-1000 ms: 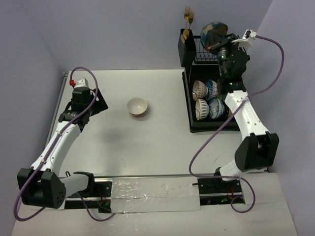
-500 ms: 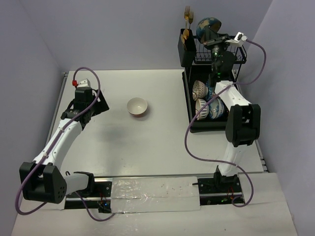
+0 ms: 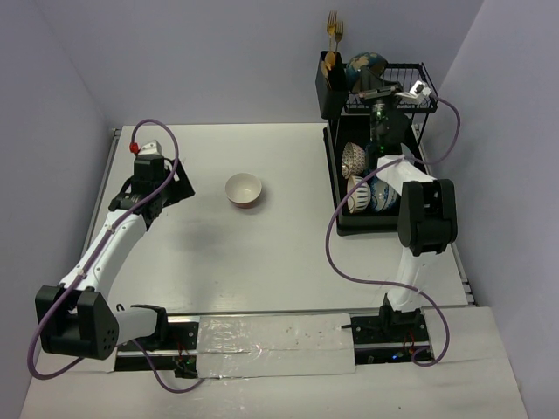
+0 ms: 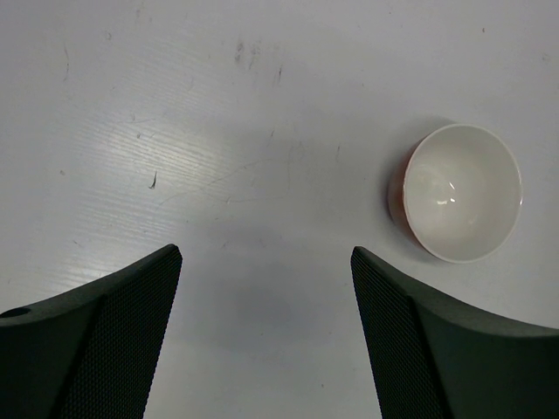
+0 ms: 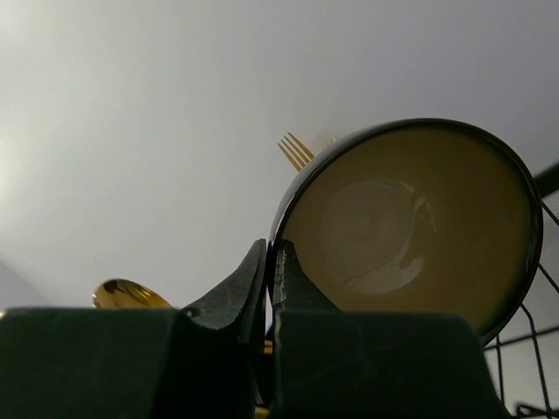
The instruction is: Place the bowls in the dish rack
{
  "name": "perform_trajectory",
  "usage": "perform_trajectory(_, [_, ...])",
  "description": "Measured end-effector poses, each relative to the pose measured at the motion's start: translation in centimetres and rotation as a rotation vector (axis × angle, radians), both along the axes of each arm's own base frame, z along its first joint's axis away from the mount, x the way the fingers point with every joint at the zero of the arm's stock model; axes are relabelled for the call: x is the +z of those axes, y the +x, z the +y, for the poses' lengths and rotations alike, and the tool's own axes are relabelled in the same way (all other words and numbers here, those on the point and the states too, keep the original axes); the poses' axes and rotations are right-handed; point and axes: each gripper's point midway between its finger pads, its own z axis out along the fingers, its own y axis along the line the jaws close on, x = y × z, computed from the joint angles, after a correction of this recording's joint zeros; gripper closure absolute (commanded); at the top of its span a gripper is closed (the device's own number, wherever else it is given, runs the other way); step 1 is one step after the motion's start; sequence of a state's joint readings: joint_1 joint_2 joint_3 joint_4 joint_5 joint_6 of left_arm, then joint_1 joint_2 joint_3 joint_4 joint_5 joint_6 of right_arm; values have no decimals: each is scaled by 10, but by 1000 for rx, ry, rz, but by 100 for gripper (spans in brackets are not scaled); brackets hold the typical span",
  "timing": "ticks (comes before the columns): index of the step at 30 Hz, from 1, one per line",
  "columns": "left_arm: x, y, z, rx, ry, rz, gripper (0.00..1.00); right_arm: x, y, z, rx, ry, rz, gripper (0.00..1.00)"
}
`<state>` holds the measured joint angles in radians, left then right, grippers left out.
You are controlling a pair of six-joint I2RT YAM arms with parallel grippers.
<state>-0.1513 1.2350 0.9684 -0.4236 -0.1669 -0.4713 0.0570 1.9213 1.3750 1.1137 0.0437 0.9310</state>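
Observation:
The tan dark-rimmed bowl needs to go down and slightly back onto the dish rack's upper wire shelf [image 5: 517, 342] next, carried by my right gripper.
A white bowl with a red outside [image 3: 244, 188] sits upright on the table; the left wrist view shows it at right [image 4: 456, 192]. My left gripper [image 3: 175, 187] is open and empty [image 4: 265, 253], left of that bowl. My right gripper [image 3: 377, 87] is shut on the rim of a tan dark-rimmed bowl [image 5: 410, 227], holding it on edge [image 3: 365, 65] at the upper wire tier of the black dish rack [image 3: 332, 175]. Patterned bowls [image 3: 354, 161] stand in the rack's lower tray, partly hidden by the right arm.
A black cutlery holder [image 3: 330, 83] with gold forks [image 3: 334, 26] hangs on the rack's left side, right beside the held bowl. A gold fork [image 5: 297, 150] and spoon [image 5: 127, 294] show behind the bowl. Walls close in at back and right.
My right arm has folded in and swung left, bringing the tan bowl lower and closer to the rack's upper tier. The left arm shifted slightly, then stayed still.

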Motion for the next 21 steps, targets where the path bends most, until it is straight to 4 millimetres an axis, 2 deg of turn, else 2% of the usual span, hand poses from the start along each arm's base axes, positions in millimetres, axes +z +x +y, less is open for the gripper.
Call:
perform_trajectory(10, [0, 0, -2, -10, -8, 2, 16, -48, -1, -3, 10, 59, 72, 100])
perform_trajectory(14, [0, 0, -2, -10, -8, 1, 16, -53, -9, -5, 6, 86, 49, 100])
perform_trajectory(21, [0, 0, -4, -16, -13, 2, 16, -65, -27, -10, 2, 137, 32, 82])
